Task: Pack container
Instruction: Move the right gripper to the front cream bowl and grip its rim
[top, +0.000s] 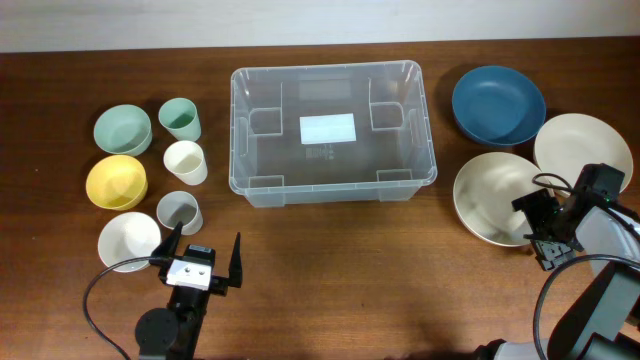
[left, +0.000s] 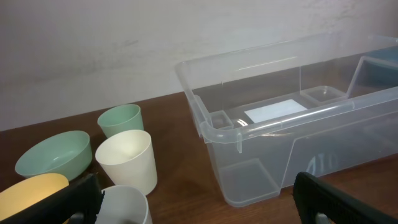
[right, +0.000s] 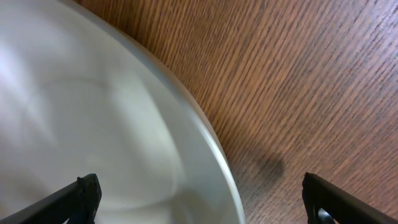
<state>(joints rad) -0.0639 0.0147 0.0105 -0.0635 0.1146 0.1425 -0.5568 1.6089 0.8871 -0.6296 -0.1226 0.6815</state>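
The near rim (top: 527, 237) (right: 220, 163) of the cream bowl should have one fingertip of my right gripper inside it next. My right gripper should lower a little for that, then close.
The container (top: 300, 160), a large clear plastic bin with a white label on its base, stands empty at the table's middle, and its near corner shows in the left wrist view (left: 249, 180). My left gripper (top: 204, 251) is open near the front edge, just below a grey cup (top: 179, 211). In its wrist view the left gripper (left: 199, 200) has that grey cup (left: 127, 205) beside its left finger. My right gripper (top: 537, 230) is open over the right rim of a cream bowl (top: 490, 200). In the right wrist view the gripper (right: 202, 200) straddles this bowl's rim (right: 93, 112).
Left of the bin are a green bowl (top: 123, 129), a green cup (top: 180, 119), a cream cup (top: 185, 162), a yellow bowl (top: 117, 181) and a white bowl (top: 129, 241). On the right lie a blue bowl (top: 498, 104) and another cream bowl (top: 582, 148).
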